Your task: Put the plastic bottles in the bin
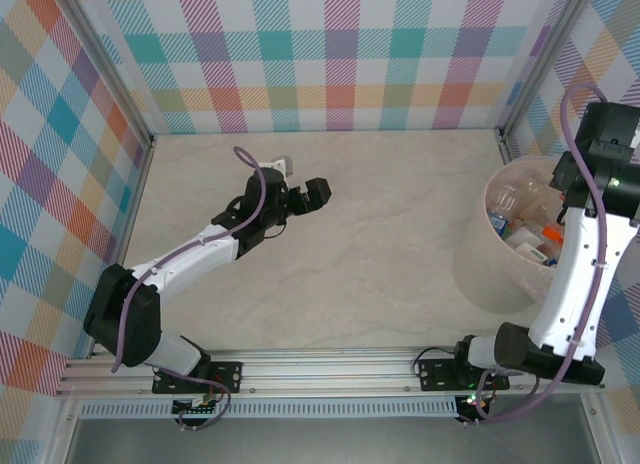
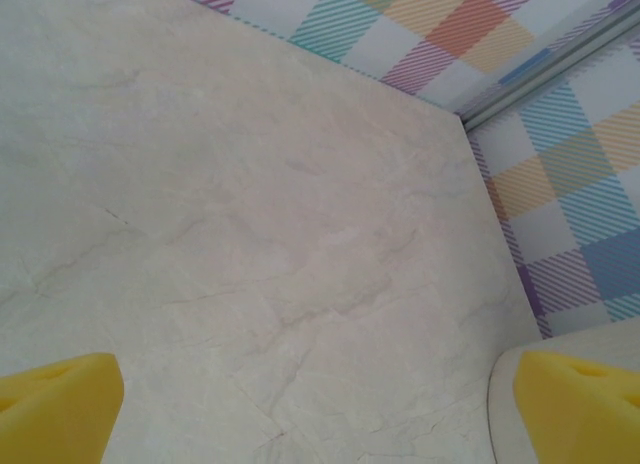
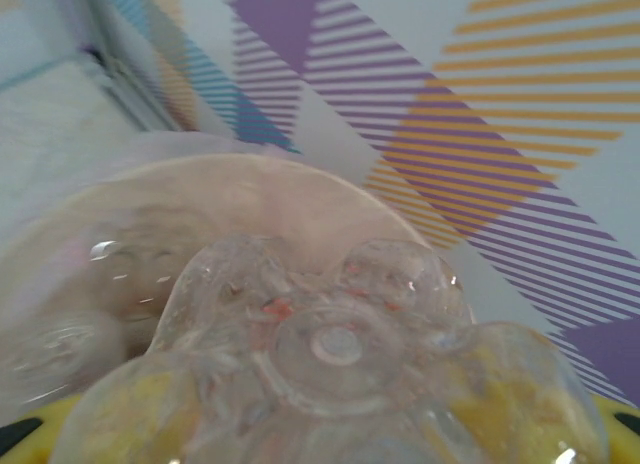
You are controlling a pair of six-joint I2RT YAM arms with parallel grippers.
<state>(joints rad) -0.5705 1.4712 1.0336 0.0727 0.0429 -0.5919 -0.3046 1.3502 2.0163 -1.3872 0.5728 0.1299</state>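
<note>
Next, my right gripper tips downward over the bin's opening (image 1: 540, 212) (image 3: 235, 209) below it and lets go of the clear plastic bottle where other bottles already lie.
The bin (image 1: 478, 269) stands at the table's right edge, a pale pink translucent bucket, with several plastic bottles (image 1: 522, 234) lying inside it. My right gripper (image 1: 573, 182) hangs over the bin's far right side. In the right wrist view, the right gripper (image 3: 330, 419) is shut on a clear plastic bottle (image 3: 335, 344). The bottle's lobed base faces the camera and the yellow pads (image 3: 125, 419) show through it. The bin's rim (image 3: 250, 174) curves just beyond it. My left gripper (image 1: 303, 182) is open over the bare table left of centre; its yellow pads (image 2: 60, 404) stand wide apart around nothing.
Plaid walls close the table at the back and on both sides, with a metal post (image 1: 505, 104) near the bin. A metal rail (image 1: 330, 369) runs along the near edge. Marbled tabletop (image 1: 400, 234) lies between my left gripper and the bin.
</note>
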